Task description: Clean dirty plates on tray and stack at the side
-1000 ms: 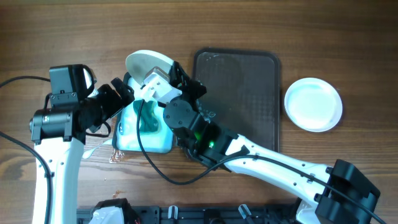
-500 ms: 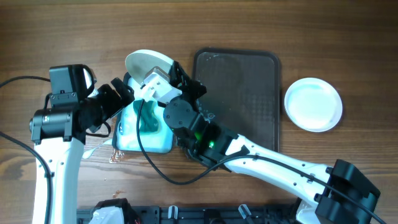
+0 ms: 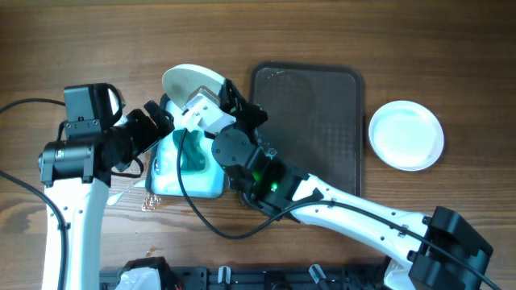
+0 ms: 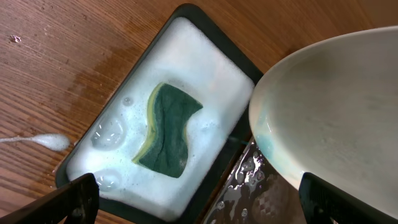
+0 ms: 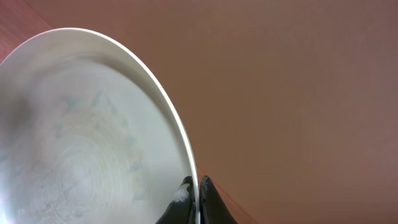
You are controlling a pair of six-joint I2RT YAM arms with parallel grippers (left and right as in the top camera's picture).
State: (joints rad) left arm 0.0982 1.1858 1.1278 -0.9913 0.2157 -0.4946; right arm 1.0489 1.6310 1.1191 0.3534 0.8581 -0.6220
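The clean plate to stack on sits to the right of my right gripper in the overhead view, so I should cross the tray [image 3: 314,121], lower onto it and release.
My right gripper [image 5: 196,188] is shut on the rim of a white plate [image 5: 81,130] and holds it tilted above the soapy basin [image 3: 165,181]; the plate also shows in the overhead view [image 3: 189,80] and in the left wrist view [image 4: 336,106]. Faint smears remain on its face. A green sponge [image 4: 168,130] lies in the foam of the basin [image 4: 186,28]. My left gripper [image 4: 196,199] is open and empty above the basin's near edge. The dark tray [image 3: 314,121] lies bare at centre. A clean white plate [image 3: 405,134] sits to the right of it.
Water drops and a foam blob [image 4: 46,142] lie on the wood left of the basin. A wet patch [image 4: 249,186] glistens between basin and plate. Black cables [image 3: 24,105] run at the left table edge.
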